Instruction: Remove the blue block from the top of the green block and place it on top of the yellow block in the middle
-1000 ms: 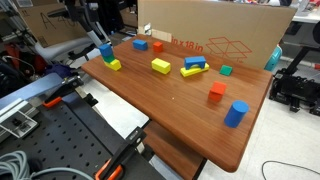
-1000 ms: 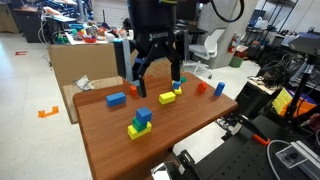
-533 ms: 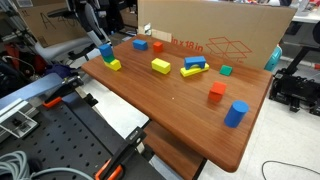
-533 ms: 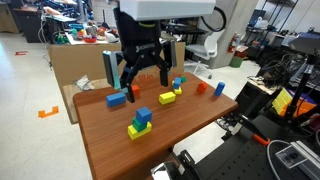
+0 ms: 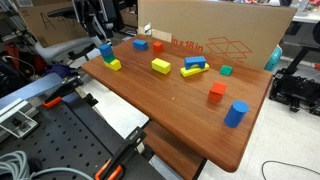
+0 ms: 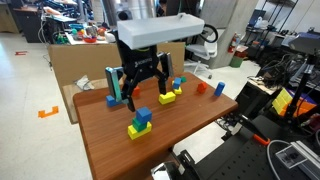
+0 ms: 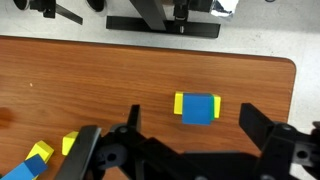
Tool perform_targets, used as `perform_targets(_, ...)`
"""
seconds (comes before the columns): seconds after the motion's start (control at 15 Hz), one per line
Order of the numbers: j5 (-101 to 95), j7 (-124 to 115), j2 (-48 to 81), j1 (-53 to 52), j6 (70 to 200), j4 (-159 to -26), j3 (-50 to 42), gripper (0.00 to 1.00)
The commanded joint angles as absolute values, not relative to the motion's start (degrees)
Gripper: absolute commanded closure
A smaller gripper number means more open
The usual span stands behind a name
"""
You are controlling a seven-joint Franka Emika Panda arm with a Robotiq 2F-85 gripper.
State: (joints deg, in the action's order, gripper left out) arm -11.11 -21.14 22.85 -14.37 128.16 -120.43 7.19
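Observation:
I should lower my gripper next until its open fingers are on both sides of the blue block (image 6: 143,116) (image 7: 200,108), because the block is below my gripper, on top of the green block.
The blue block (image 6: 143,116) sits on the green block (image 6: 134,131) near the table's front corner; both also show in an exterior view, blue block (image 5: 105,49), green block (image 5: 114,65). In the wrist view the blue block (image 7: 200,108) covers most of the green block (image 7: 179,103). My gripper (image 6: 143,98) is open and empty, hanging just above the stack, with its fingers (image 7: 185,145) spread wide on either side below it. The yellow block (image 5: 161,66) lies in the table's middle, also seen in an exterior view (image 6: 167,98).
A second blue block (image 5: 141,44), a red block (image 5: 158,45), stacked blue and yellow bars (image 5: 194,67), a teal cube (image 5: 226,70), an orange-red block (image 5: 217,92) and a blue cylinder (image 5: 236,114) lie on the wooden table (image 5: 180,120). A cardboard box (image 5: 215,35) stands behind.
My gripper has moved lower and slightly sideways, and now hangs over the blue-on-green stack. The blocks have not moved.

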Motion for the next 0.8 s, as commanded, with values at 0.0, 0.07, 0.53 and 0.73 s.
perform_targets(0.0,-12.6,-22.8,26.3,-16.2,127.1,-117.1,5.4,0.00)
perform_targets(0.07,-12.5,-23.0,27.0,-16.4,127.3,-116.8,5.2,0.00)
perform_targets(0.53,-12.7,-23.7,30.7,-18.8,126.1,-114.5,3.9,0.08)
perform_targets(0.73,-12.5,-23.8,31.3,-19.3,126.0,-113.9,3.6,0.42)
